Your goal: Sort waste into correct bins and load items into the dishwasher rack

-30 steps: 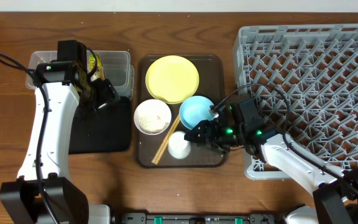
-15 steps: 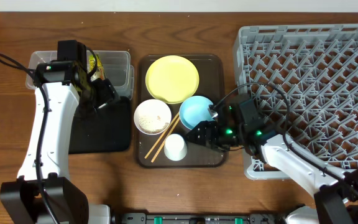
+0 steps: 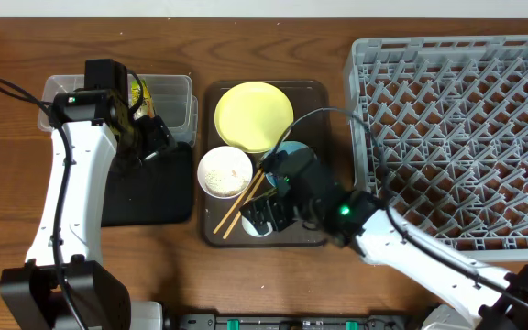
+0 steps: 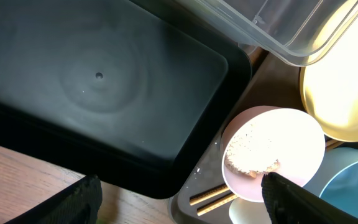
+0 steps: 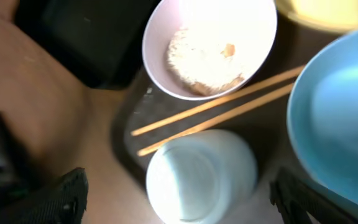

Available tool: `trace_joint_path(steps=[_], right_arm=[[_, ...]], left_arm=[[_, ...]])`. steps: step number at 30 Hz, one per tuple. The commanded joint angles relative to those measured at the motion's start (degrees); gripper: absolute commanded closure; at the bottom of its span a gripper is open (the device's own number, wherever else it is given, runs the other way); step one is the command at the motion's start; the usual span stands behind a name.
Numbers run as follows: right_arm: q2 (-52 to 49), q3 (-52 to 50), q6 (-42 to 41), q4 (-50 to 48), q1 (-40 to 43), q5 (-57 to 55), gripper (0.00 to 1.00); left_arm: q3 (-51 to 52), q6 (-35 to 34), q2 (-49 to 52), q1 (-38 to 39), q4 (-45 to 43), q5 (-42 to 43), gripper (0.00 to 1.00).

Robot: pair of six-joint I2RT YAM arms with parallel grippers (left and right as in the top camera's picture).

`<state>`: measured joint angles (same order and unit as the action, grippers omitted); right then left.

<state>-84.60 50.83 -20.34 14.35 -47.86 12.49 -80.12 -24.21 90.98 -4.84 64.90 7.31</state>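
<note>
The small white cup [image 3: 257, 227] [image 5: 201, 174] stands below, between my two open fingers, so my right gripper needs to go down over it and close on its sides next.
My right gripper [image 3: 262, 216] is open and hangs over the small white cup [image 5: 201, 174], one finger on each side, not touching it [image 5: 182, 190]. The cup stands on the brown serving tray [image 3: 211, 231] beside two chopsticks [image 3: 238, 207] [image 5: 222, 109]. The whitish-pink bowl [image 3: 225, 171] [image 5: 210, 37] holds white rice crumbs [image 5: 204, 59]. My right arm mostly hides the blue bowl [image 3: 293, 149] [image 5: 334, 118]. The yellow plate [image 3: 254, 116] lies behind. My left gripper [image 3: 154, 137] [image 4: 182, 183] is open and empty over the black tray [image 3: 149, 192] [image 4: 98, 81]. The green-and-yellow wrapper [image 3: 137, 92] lies in the clear tub [image 3: 172, 90].
The grey dishwasher rack [image 3: 456, 128] fills the right side of the table. My right arm reaches from the front right across the rack's near left corner. The clear tub and black tray sit left of the serving tray.
My right arm has shifted a little further left over the serving tray, now covering much of the blue bowl and the cup. The cup shifted slightly. The left arm has not moved.
</note>
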Motion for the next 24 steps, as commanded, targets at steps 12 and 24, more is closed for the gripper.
trace_joint_path(steps=[12,24], right_arm=[[-6.2,0.9,10.5,-2.1,-5.7,-8.0,0.15],[-7.5,0.8,9.7,-1.0,-5.8,-8.0,0.3]], left_arm=[[0.2,-0.1,-0.2,-0.2,0.2,-0.3,0.15],[0.2,-0.1,-0.2,-0.2,0.2,-0.3,0.15]])
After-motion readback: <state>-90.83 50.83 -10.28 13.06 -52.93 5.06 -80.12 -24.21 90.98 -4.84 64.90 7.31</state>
